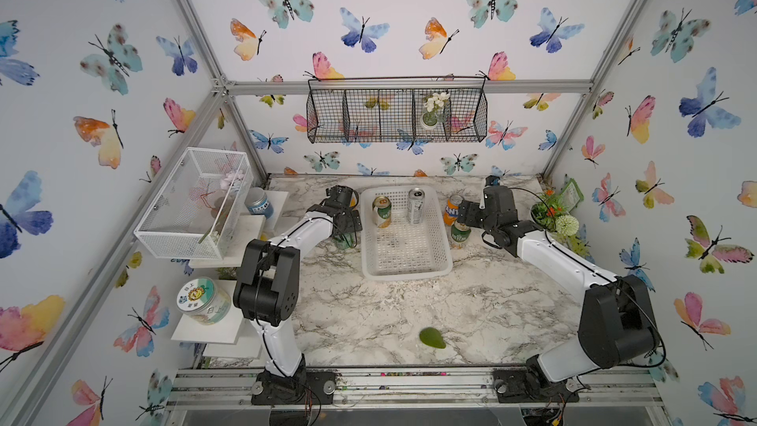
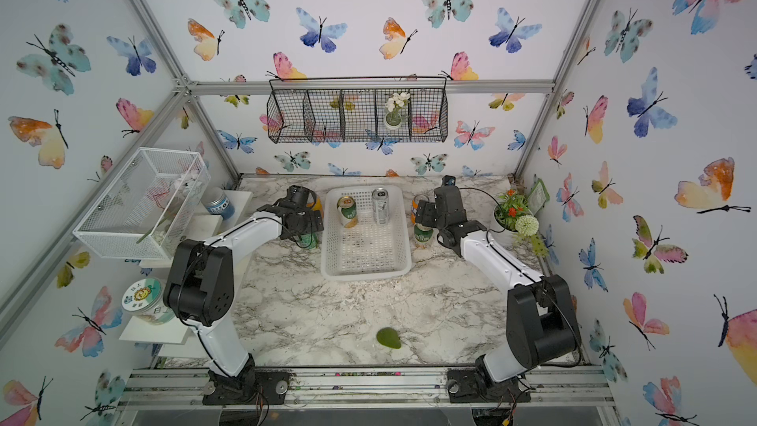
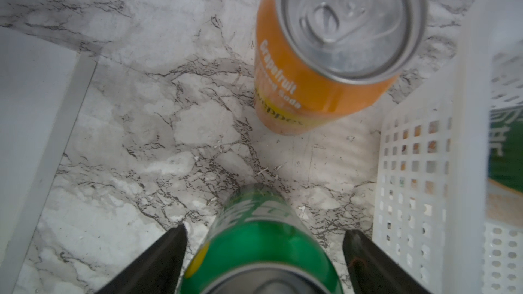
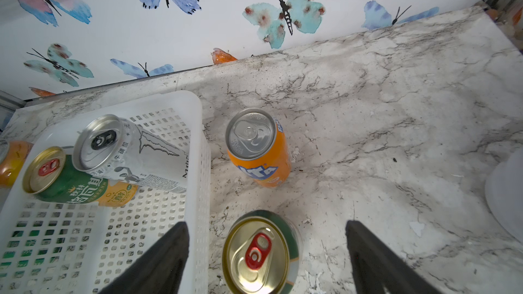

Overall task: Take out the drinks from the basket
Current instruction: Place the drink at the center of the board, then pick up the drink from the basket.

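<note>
The slim silver can still stands inside the basket, so the right gripper should next move past the Fanta can, over the basket's rim and down around the slim silver can's top (image 1: 415,195) (image 4: 99,141).
The white basket (image 1: 405,270) (image 4: 198,137) holds a dark green-and-cream can (image 1: 381,211) (image 4: 70,182) and a slim silver can (image 1: 415,206) (image 4: 127,154), both upright. Left of it my left gripper (image 1: 344,231) (image 3: 264,238) is open, with a gap on each side of the bright green can (image 3: 260,244) standing on the table. An orange can (image 3: 325,60) stands just beyond. Right of the basket my right gripper (image 1: 465,217) (image 4: 266,224) hangs open over a gold-topped dark green can (image 4: 260,253). The Fanta can (image 1: 452,209) (image 4: 259,148) stands behind it.
A white wire-mesh box (image 1: 192,202), a blue-lidded jar (image 1: 258,202) and a bigger jar (image 1: 202,301) sit on steps at the left. A potted plant (image 1: 553,215) stands at the right edge. A green leaf-shaped thing (image 1: 432,338) lies near the front. A black wire basket (image 1: 397,116) hangs on the wall.
</note>
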You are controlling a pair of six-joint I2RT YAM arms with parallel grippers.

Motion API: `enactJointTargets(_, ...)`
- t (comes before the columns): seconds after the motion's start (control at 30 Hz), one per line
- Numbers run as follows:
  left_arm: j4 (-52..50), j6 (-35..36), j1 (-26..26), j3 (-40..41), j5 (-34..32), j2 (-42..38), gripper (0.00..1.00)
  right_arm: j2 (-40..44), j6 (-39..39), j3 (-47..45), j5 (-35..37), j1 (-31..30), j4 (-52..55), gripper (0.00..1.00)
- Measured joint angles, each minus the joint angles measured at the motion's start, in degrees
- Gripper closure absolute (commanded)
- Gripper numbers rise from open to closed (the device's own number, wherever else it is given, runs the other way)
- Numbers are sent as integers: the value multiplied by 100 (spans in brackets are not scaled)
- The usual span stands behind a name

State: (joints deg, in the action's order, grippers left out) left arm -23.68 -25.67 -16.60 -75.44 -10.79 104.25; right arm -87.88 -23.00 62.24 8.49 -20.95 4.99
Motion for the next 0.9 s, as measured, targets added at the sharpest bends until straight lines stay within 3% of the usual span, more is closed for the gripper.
enactJointTargets(0.23, -24, -157, 11, 0, 61, -767, 1, -28, 122, 39, -686, -4, -389, 11)
enactJointTargets(0.57, 22, -98, 11, 61, 275, -1716, 1, -1534, 496, 1969, -1226, -461, -24, 11)
enactJointTargets(0.9, 13, -24, 11, 369, 461, -1797, 1, -2791, 721, 3355, -1255, -863, 634, 12)
